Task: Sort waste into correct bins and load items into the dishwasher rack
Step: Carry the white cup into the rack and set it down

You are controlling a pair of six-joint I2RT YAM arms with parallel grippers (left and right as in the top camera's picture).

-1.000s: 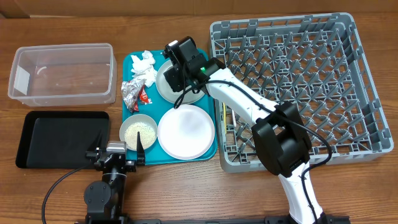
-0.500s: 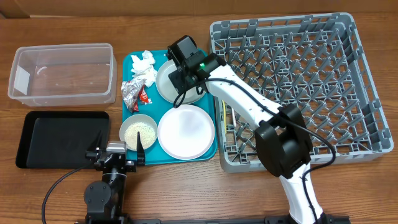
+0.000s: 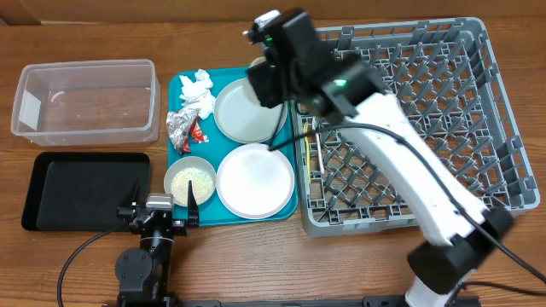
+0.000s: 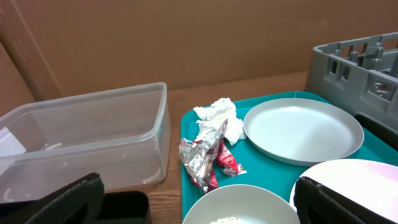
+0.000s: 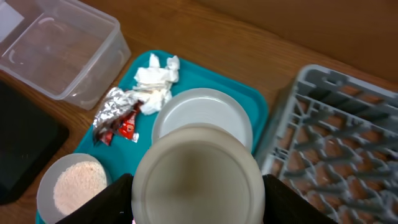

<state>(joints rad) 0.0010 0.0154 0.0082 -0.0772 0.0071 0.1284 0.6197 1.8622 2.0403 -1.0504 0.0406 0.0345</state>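
Note:
The rack's empty near wires are below my right gripper, to its right in the overhead view, so it needs to swing back over them, lower and release the cup (image 5: 198, 171).
My right gripper (image 3: 271, 81) is shut on the small white cup (image 5: 198, 171) and holds it high above the pale grey plate (image 3: 243, 113), near the left edge of the dishwasher rack (image 3: 426, 111). The white plate (image 3: 254, 181) and the small grey bowl (image 3: 189, 181) of rice sit on the teal tray (image 3: 207, 145). Tissue (image 3: 196, 89), foil wrapper (image 3: 179, 128) and red packet (image 3: 198, 131) lie at the tray's left. My left gripper (image 3: 162, 213) is open and empty in front of the bowl (image 4: 239, 205). A thin yellow utensil (image 3: 305, 152) lies in the rack.
The clear tub (image 3: 85, 101) stands at the back left and holds nothing I can see. The black tray (image 3: 81, 189) lies in front of it, beside my left gripper. The rack fills the right half of the table.
My right gripper has risen from the pale grey plate with the white cup in it and moved a little right and back. The left arm has not moved.

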